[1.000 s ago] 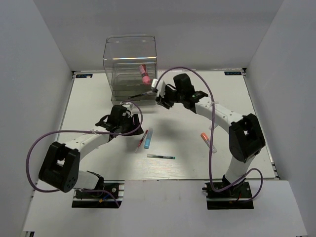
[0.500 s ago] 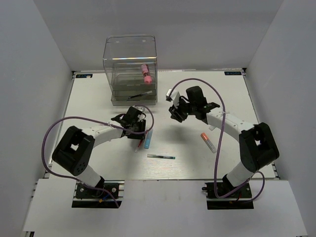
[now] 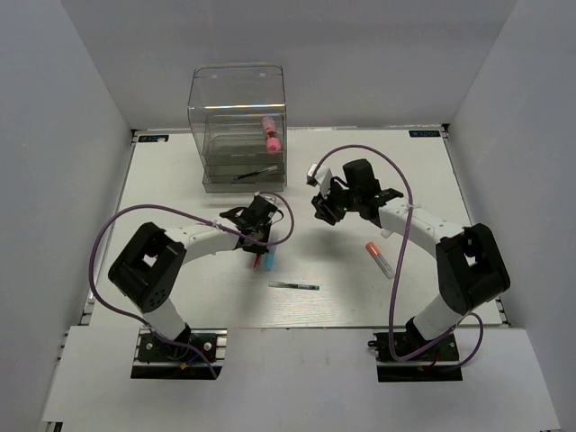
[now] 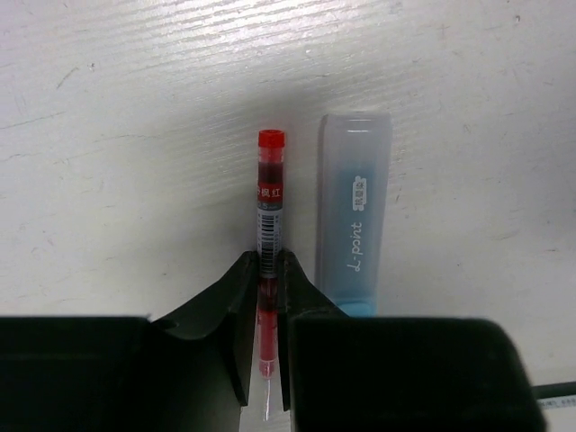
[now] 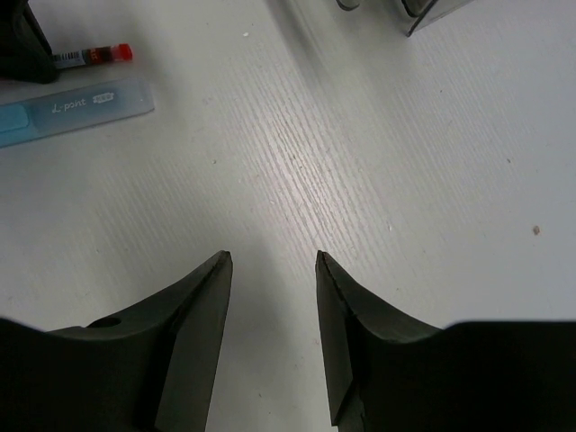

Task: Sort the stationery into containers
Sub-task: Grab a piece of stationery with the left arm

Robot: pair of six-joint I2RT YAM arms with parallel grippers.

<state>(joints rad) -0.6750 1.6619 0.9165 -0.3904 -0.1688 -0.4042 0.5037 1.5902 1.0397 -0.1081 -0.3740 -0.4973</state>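
Note:
I will move my left gripper up and outward next, with a turn over the box's front section (image 3: 245,177), and let go of the red pen there, because a dark pen is inside.
My left gripper (image 4: 268,263) is shut on a thin red pen (image 4: 270,189) that lies on the white table, with the jaws around the pen's middle. A light-blue marker (image 4: 354,216) lies right beside it, touching or nearly so. In the top view the left gripper (image 3: 260,245) is at mid-table. My right gripper (image 3: 320,209) is open and empty above bare table (image 5: 273,261). The clear box (image 3: 238,99) stands at the back and holds a pink tube (image 3: 268,133) and a dark pen (image 3: 256,173). A teal pen (image 3: 294,285) and an orange-capped clear marker (image 3: 378,257) lie loose.
The white table (image 3: 162,198) is walled on three sides. The right wrist view shows the red pen (image 5: 94,56) and the light-blue marker (image 5: 81,110) at top left. A corner of the box (image 5: 432,11) shows at top right. Purple cables loop over both arms.
My left gripper has moved right to the red pen and shut on it. My right gripper has drawn back from the box toward mid-table, open.

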